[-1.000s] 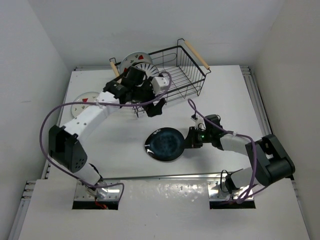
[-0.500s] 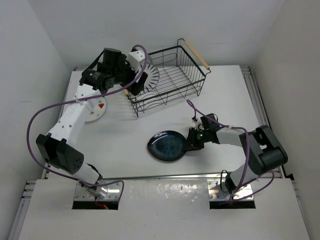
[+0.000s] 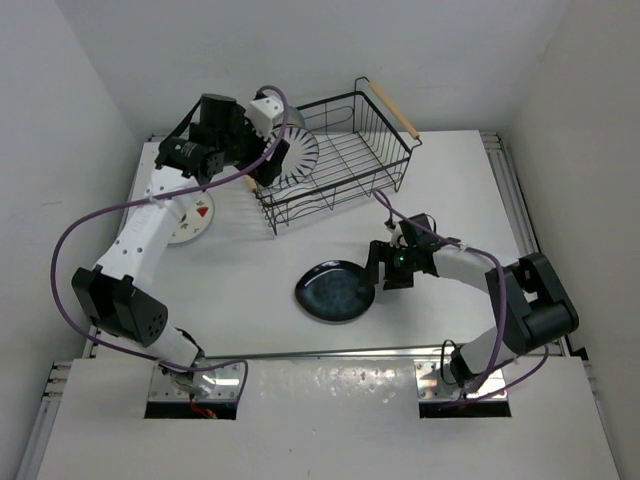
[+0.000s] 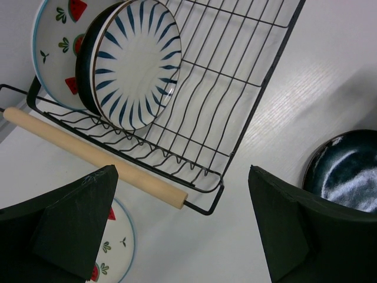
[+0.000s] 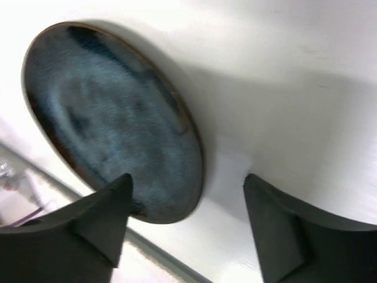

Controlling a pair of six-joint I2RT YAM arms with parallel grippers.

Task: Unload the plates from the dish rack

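I will next move my left gripper outward and down, put its fingers on both sides of the striped plate's upper rim and close, because the striped plate is in front of the dark plate.
The black wire dish rack stands at the back of the table. At its left end a striped plate stands on edge, with a dark plate and a fruit-motif plate behind it. My left gripper hovers open and empty above the rack's near-left corner. A dark blue plate lies flat on the table in front of the rack. My right gripper stands open at its right rim, jaws apart with nothing held. Another fruit-motif plate lies flat on the table left of the rack.
The rack has light wooden handles, one at the near left and one at the far right. White walls close in the table on the left, back and right. A metal strip runs along the near edge.
My right gripper has opened and let go of the dark blue plate, which now lies flat. The left arm swung from the rack's front up to its left end.
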